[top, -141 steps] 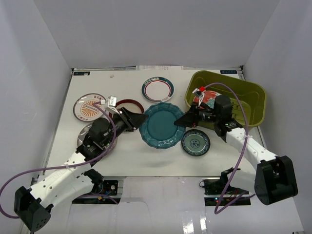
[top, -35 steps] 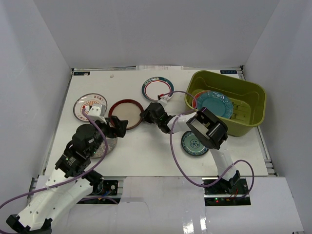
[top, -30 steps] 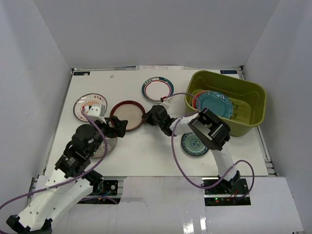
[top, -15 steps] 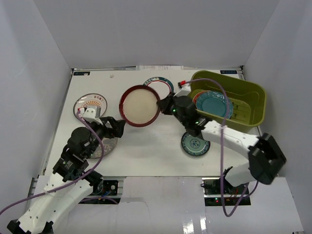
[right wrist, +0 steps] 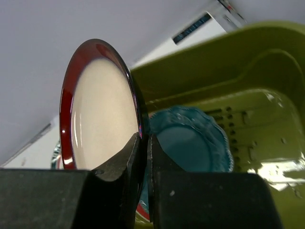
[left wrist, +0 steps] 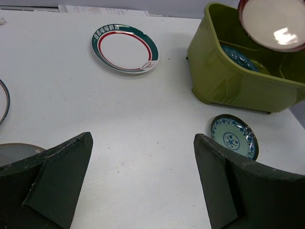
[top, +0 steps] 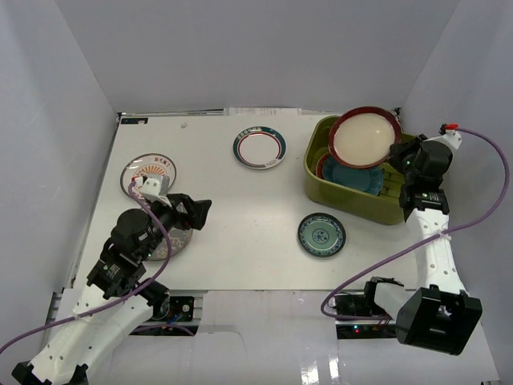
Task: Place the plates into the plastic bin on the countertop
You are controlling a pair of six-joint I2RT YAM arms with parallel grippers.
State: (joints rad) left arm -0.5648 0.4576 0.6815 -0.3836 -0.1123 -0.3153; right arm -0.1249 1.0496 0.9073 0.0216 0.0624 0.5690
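Note:
The scalloped teal plate [top: 357,179] is below my right gripper, so it needs to go down into the bin next and release the red-rimmed cream plate on top.
My right gripper [top: 398,154] is shut on the rim of the red-rimmed cream plate [top: 365,138] and holds it tilted above the olive-green plastic bin [top: 417,156]; the wrist view shows the plate [right wrist: 100,109] pinched between the fingers. Inside the bin lies the scalloped teal plate [right wrist: 190,148] on the red-and-teal floral plate [top: 322,167]. My left gripper [top: 196,212] is open and empty over the white countertop [top: 240,233]. The green-rimmed white plate [top: 260,147], the small blue-green patterned plate [top: 321,234], the orange sunburst plate [top: 144,172] and the grey plate [top: 172,242] lie on the countertop.
Pale grey walls [top: 64,96] close in the countertop on the left, back and right. The bin stands at the back right corner. A purple cable [top: 481,152] loops off my right arm near the right wall.
My right gripper has carried the red-rimmed cream plate from the countertop's middle to the right, to above the bin. My left arm has moved a short way to the left.

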